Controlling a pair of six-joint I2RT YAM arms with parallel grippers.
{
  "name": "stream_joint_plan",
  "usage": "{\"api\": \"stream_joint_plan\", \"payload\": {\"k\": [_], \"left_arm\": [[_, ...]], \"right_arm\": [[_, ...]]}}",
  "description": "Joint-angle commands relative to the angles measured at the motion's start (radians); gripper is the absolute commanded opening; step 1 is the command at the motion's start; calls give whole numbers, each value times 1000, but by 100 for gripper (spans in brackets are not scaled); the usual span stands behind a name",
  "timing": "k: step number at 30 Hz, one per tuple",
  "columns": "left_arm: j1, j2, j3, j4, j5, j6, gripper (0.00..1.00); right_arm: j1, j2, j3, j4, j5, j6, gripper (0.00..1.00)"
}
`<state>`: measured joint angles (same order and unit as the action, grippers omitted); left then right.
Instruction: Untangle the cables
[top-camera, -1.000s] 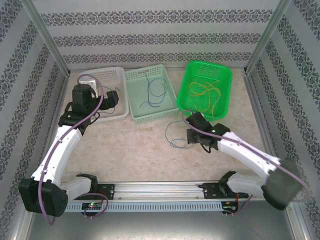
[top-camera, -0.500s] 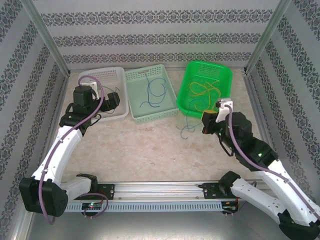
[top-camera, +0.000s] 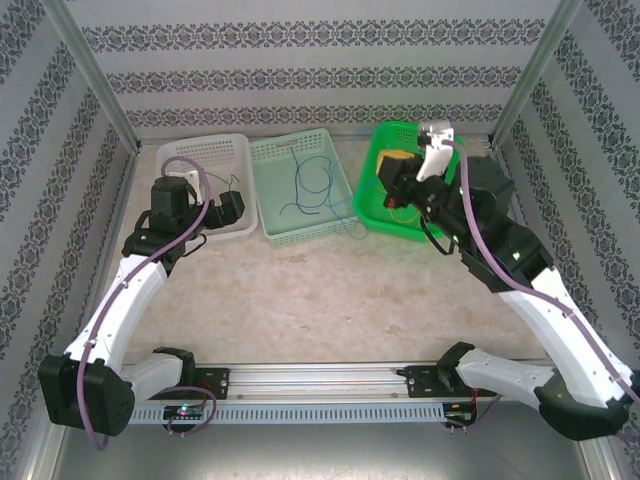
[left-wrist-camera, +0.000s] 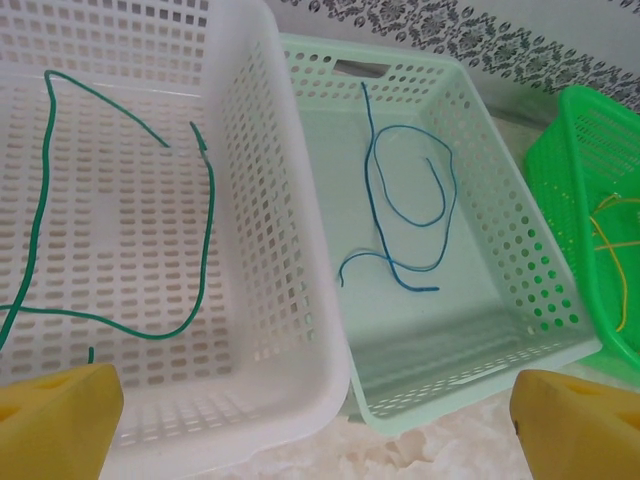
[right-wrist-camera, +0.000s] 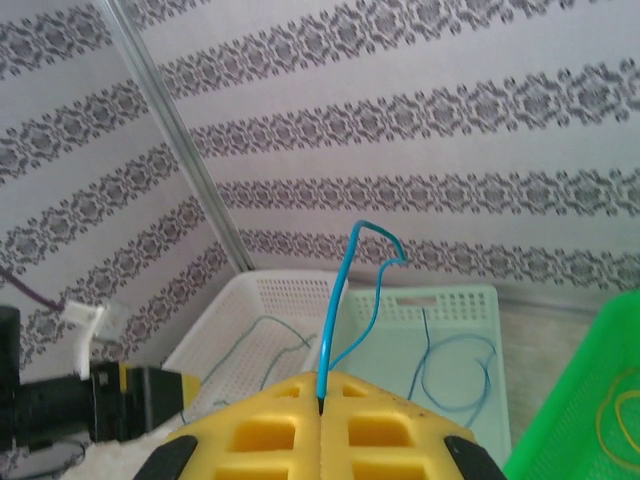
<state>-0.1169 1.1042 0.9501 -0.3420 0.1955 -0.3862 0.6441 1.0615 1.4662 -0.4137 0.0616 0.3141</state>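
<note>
I should next move my right gripper away from the green basket and down into the mint basket (right-wrist-camera: 440, 380) to let go of the blue cable, because another blue cable is there.
My right gripper (right-wrist-camera: 322, 405) is shut on a light blue cable (right-wrist-camera: 338, 300), which rises from between the yellow pads (right-wrist-camera: 390, 430) and bends over at the top. In the top view this gripper (top-camera: 390, 185) is raised over the green basket (top-camera: 440, 145), and a blue tail (top-camera: 357, 225) hangs by the basket's near left corner. Another blue cable (left-wrist-camera: 440, 190) lies curled in the mint basket (left-wrist-camera: 520, 300). A green cable (left-wrist-camera: 205, 240) lies in the white basket (left-wrist-camera: 270, 250). Yellow cables (left-wrist-camera: 610, 230) lie in the green basket (left-wrist-camera: 560, 150). My left gripper (left-wrist-camera: 320, 440) is open, above the near rims of the white and mint baskets.
The three baskets stand side by side along the back wall: white (top-camera: 215, 150), mint (top-camera: 275, 225), green. Patterned walls and metal posts (top-camera: 95, 75) close in the table. The marbled tabletop (top-camera: 300, 300) lies in front of the baskets.
My right gripper has risen from the tabletop and moved back over the green basket, carrying the blue cable off the table. The left gripper has shifted slightly and stays open.
</note>
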Motion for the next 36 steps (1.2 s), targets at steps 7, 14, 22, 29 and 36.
{"api": "stream_joint_plan", "payload": {"k": [7,14,22,29,36], "left_arm": [[-9,-61,-41,16,-49,-24,100],[-9,-93,-56,-8,-80,-13,100],[-9,-123,-90,2,-83,-44,100],[-9,-147,-119,-6,-102,-45,100],[-9,-137,-132,1,-102,-43,100]], "right_arm": [[-69,304,262,44,-86,30,0],[-143,591,427,77,-205,126,0],[-168,888,635,108,-299,191,0],[-167,962,649,194,-297,237,0],[-153,942,464,193,-300,230,0]]}}
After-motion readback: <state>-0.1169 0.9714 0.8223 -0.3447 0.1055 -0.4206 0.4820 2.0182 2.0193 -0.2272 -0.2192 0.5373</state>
